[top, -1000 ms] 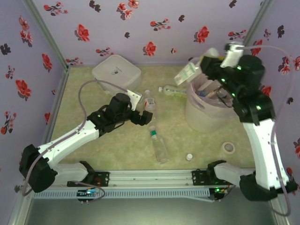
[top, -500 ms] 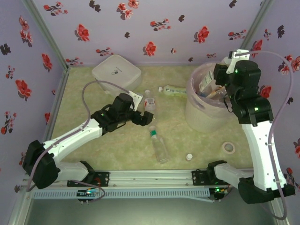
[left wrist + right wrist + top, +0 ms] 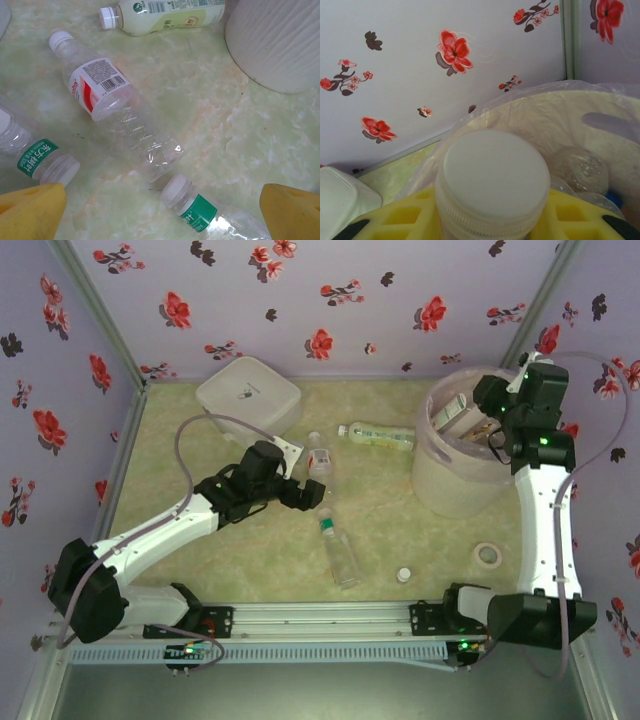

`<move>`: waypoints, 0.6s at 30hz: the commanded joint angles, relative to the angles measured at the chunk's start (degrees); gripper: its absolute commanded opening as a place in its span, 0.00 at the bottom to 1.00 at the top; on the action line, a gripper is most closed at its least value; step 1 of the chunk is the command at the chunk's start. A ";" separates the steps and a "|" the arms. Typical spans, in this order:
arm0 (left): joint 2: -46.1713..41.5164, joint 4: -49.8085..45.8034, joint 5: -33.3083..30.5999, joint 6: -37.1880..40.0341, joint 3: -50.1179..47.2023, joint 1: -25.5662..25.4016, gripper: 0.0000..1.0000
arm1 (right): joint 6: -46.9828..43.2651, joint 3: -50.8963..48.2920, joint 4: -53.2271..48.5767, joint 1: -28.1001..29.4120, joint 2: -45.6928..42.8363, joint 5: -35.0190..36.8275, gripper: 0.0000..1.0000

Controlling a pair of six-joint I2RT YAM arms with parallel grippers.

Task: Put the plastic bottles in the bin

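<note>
The bin's bagged inside lies below my right gripper, so next it will tilt its fingers down, lower them toward the bottles there and release the white-capped bottle point(image 3: 492, 175).
My right gripper point(image 3: 478, 412) hangs over the bin's point(image 3: 450, 485) mouth, shut on a white-capped plastic bottle point(image 3: 492, 175) held between its yellow fingers point(image 3: 400, 217); more bottles point(image 3: 580, 170) lie inside the pink bag point(image 3: 545, 115). My left gripper point(image 3: 312, 492) is open and low over the floor, its yellow fingertips point(image 3: 30, 212) spread wide. Ahead of it lies a clear bottle with a red and white label point(image 3: 115, 110). A green-labelled bottle point(image 3: 200, 210) lies between the fingertips, and another point(image 3: 35, 155) is at the left. A pale green bottle point(image 3: 165, 12) lies beyond, beside the bin's wall point(image 3: 280, 40).
A white lidded box point(image 3: 250, 392) stands at the back left. A tape ring point(image 3: 488, 556) and a small loose white cap point(image 3: 403, 574) lie near the front right. Flowered walls close in the back and sides.
My right arm has swung right and down from above the bin's left rim to over its mouth, bottle still gripped. The bin has shifted slightly right. The left arm has barely moved.
</note>
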 commanded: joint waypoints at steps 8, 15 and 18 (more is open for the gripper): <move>1.69 -0.79 -0.71 -0.50 1.18 0.69 1.00 | 3.29 -9.27 -7.02 0.32 4.78 -20.55 0.08; 2.08 -1.24 -0.71 -1.43 1.66 1.47 1.00 | 3.39 -2.20 -11.09 0.25 2.77 -22.95 0.08; 2.19 -1.38 -0.71 -1.75 1.66 1.65 1.00 | 4.37 0.86 -11.38 -0.99 1.38 -22.31 0.08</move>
